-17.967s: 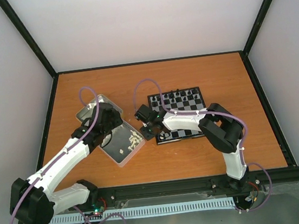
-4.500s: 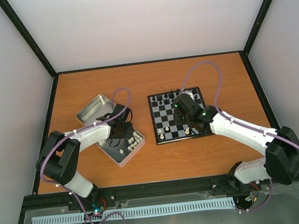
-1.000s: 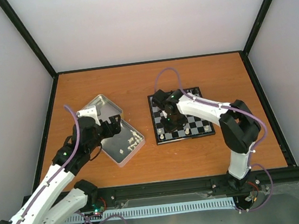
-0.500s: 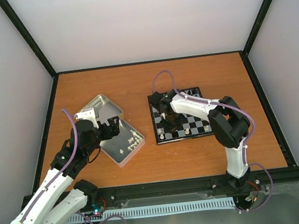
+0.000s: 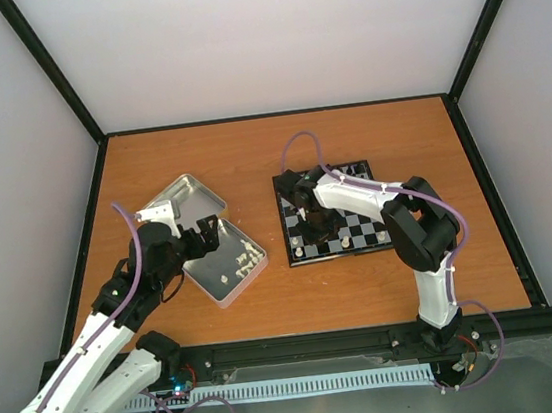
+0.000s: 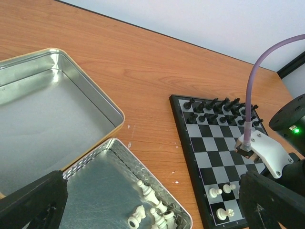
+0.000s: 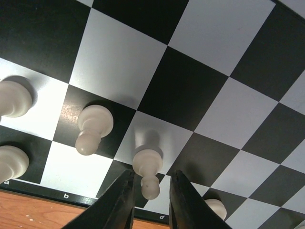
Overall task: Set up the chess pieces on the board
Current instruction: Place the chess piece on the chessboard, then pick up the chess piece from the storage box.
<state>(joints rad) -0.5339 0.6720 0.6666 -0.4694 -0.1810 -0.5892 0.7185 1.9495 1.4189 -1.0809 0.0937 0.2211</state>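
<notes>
The lone white chess piece (image 5: 225, 279) in the tin sits apart from the others. Next, my left gripper tilts downward and moves back and down onto it.
The board (image 5: 284, 222) lies right of centre, with black pieces (image 6: 220, 107) along its far rows. Several white chess pieces (image 6: 222, 190) stand on its near rows. My right gripper (image 7: 150, 192) hangs low over the near left part of the board (image 7: 119, 57). Its fingers (image 7: 119, 202) are open a little on either side of a white pawn (image 7: 147, 164) that stands upright on a pale square, apart from both. More white chess pieces (image 6: 151, 213) lie in the tin (image 5: 212, 275). My left gripper (image 5: 209, 233) is wide open above that tin, holding nothing.
The tin's lid (image 5: 180, 199) lies open and bare beside the tin, toward the back left. Other white pawns (image 7: 93, 125) stand left of the one between my right fingers. Black frame rails run along the table edges (image 5: 275, 116).
My right gripper's fingers have parted slightly from the pawn, which now stands on its square. The right arm's elbow has shifted left. The left gripper has stayed over the tin, opening slightly wider.
</notes>
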